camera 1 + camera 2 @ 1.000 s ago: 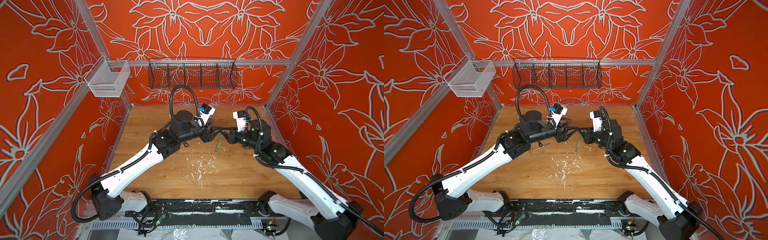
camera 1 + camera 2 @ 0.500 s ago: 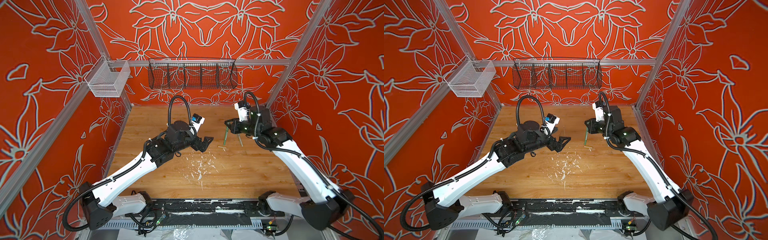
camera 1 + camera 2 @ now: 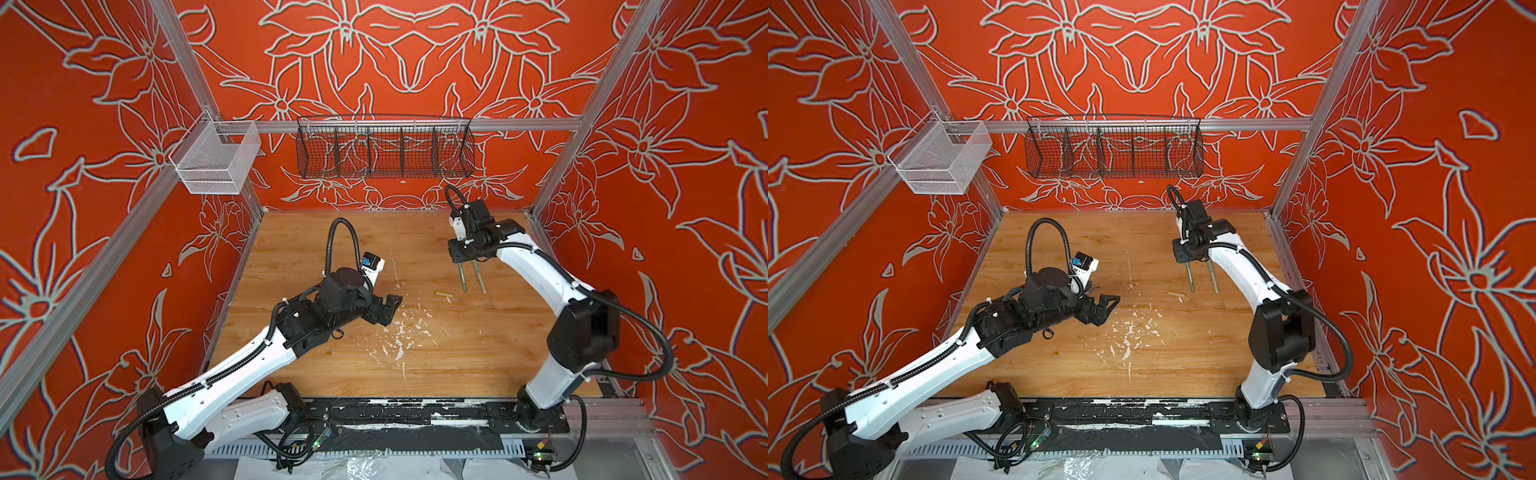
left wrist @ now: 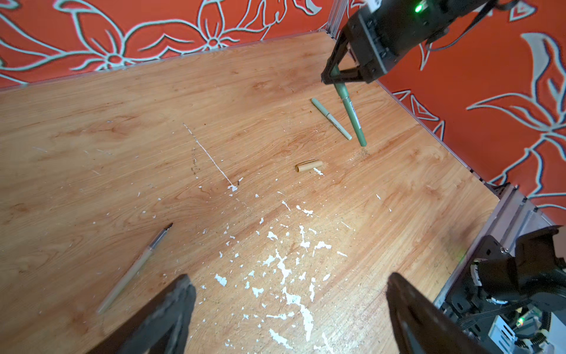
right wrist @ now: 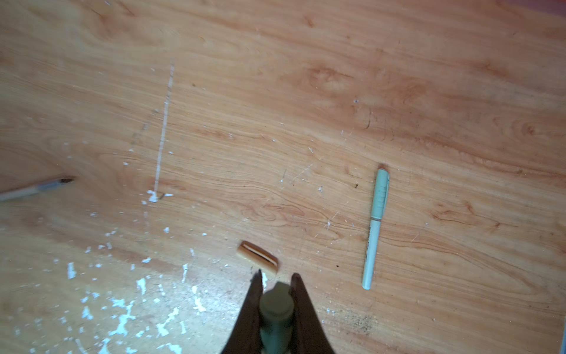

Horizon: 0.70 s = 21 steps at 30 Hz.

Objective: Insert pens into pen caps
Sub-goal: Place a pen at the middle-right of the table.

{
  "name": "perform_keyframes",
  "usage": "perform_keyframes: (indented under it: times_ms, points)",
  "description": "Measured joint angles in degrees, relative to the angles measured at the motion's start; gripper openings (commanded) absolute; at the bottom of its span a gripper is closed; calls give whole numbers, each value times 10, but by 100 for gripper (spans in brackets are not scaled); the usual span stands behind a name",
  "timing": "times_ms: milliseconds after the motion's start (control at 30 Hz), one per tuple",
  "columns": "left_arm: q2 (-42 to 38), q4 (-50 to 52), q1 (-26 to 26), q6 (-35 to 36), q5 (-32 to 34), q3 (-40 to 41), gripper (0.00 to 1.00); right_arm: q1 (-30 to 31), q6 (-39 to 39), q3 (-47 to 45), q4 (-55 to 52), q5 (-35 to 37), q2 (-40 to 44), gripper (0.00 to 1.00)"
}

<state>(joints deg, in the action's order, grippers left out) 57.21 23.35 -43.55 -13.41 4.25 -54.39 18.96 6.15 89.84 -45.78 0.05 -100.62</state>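
My right gripper should next lower the hanging dark green pen onto the clear, bare wood below, beside the pale mint pen, and let it go.
My right gripper is shut on a dark green pen, which hangs capped end up over the back right of the table. Its capped end sits between the fingers. A pale mint pen with its cap on lies flat beside it. The tan pen cap lies just off the held pen's lower end. A tan uncapped pen lies near my left gripper, which is open and empty.
White paint flecks cover the middle of the wooden table. A black wire basket hangs on the back wall, and a white mesh basket on the left frame. The right wall's metal rail runs close to my right arm.
A second ago both grippers met at mid-table around the green pen. The left gripper has opened and drawn back to the left. The right arm has carried the pen to the back right.
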Motion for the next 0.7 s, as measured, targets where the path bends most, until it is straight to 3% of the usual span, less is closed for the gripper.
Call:
perform_keyframes:
  times_ms: [700]
  points:
    - [-12,8,0,-8,31,19,97,-49,-10,72,-3,10,-212,0]
